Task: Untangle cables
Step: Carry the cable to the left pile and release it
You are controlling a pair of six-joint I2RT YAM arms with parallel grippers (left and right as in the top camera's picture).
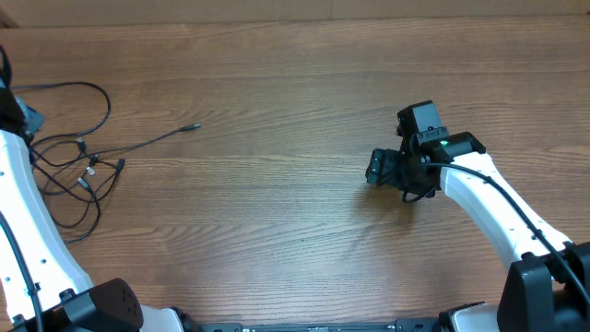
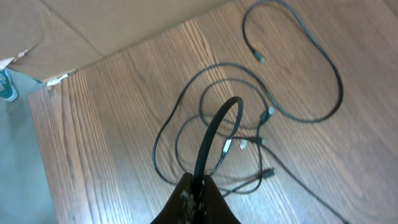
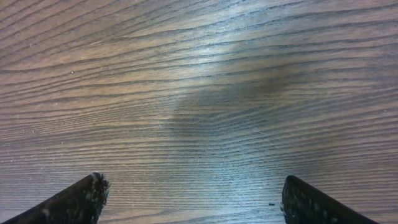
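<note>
My left gripper will next pull the held cord left in the overhead view, toward the table's edge, and release it, as the cord still runs among the loops.
The cables (image 1: 81, 164) lie in a loose tangle of thin black loops at the table's far left, with one end (image 1: 191, 126) stretching right. In the left wrist view the loops (image 2: 292, 115) spread on the wood with several small silver-tipped plugs (image 2: 227, 147) near the middle. My left gripper (image 2: 198, 186) is shut on one black cord (image 2: 214, 124), which arcs up out of the jaws above the tangle. In the overhead view it sits at the left edge (image 1: 17, 115). My right gripper (image 1: 376, 168) is open and empty over bare wood (image 3: 193, 186), far right of the cables.
The table's left edge and corner (image 2: 46, 93) run close to the tangle, with blue-green floor beyond. The white left arm (image 1: 23, 212) lies along the table's left side, partly over the cable loops.
</note>
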